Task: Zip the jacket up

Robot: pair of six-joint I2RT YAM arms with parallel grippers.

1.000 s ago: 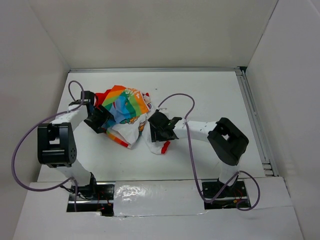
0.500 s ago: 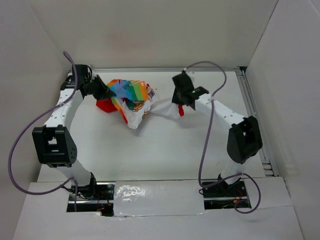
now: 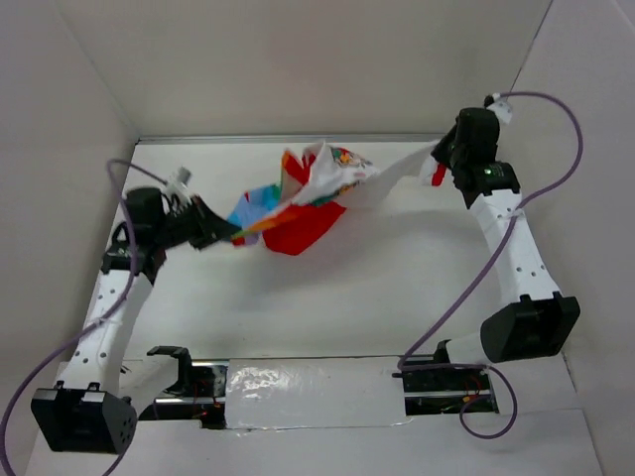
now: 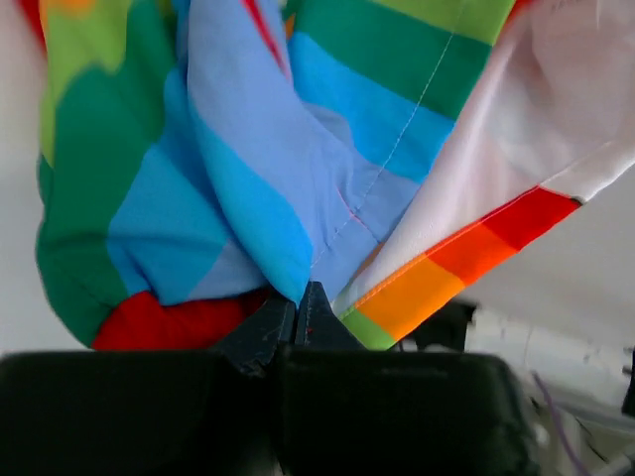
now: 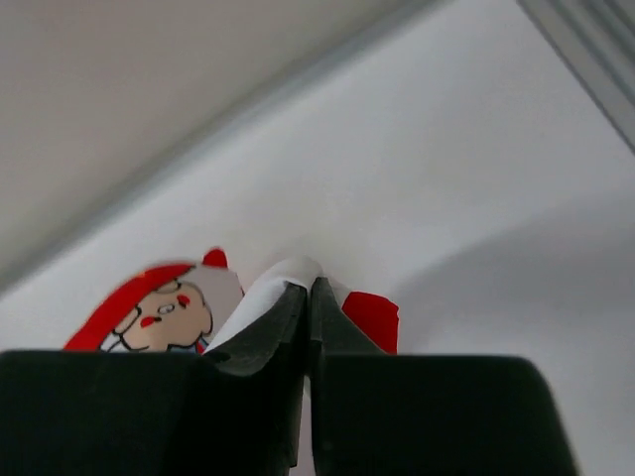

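My left gripper is holding the jacket's rainbow-striped end, and the jacket [image 3: 308, 193] still hangs stretched in the air, so next the gripper needs to draw back and down toward the tabletop near the shiny strip and release that end.
The jacket [image 3: 308, 193] hangs stretched in the air between both arms, white with rainbow stripes, red trim and a cartoon print. My left gripper [image 3: 220, 234] is shut on its rainbow-striped end; the left wrist view shows blue and orange fabric [image 4: 298, 178] pinched at the gripper [image 4: 301, 293]. My right gripper [image 3: 437, 164] is shut on the white end near a red cuff [image 5: 372, 315]; the right wrist view shows white cloth [image 5: 273, 288] folded over the gripper [image 5: 309, 288], with the cartoon face [image 5: 164, 312] at left. The zipper is hidden in the folds.
The white table [image 3: 327, 297] lies below the raised jacket, with walls at left, back and right. A metal rail [image 3: 501, 228] runs along the table's right edge. A shiny strip [image 3: 298, 382] lies between the arm bases.
Both grippers closed on the jacket and lifted it off the table. The arms moved apart, left arm mostly upward, right arm to the far right corner, stretching the garment between them.
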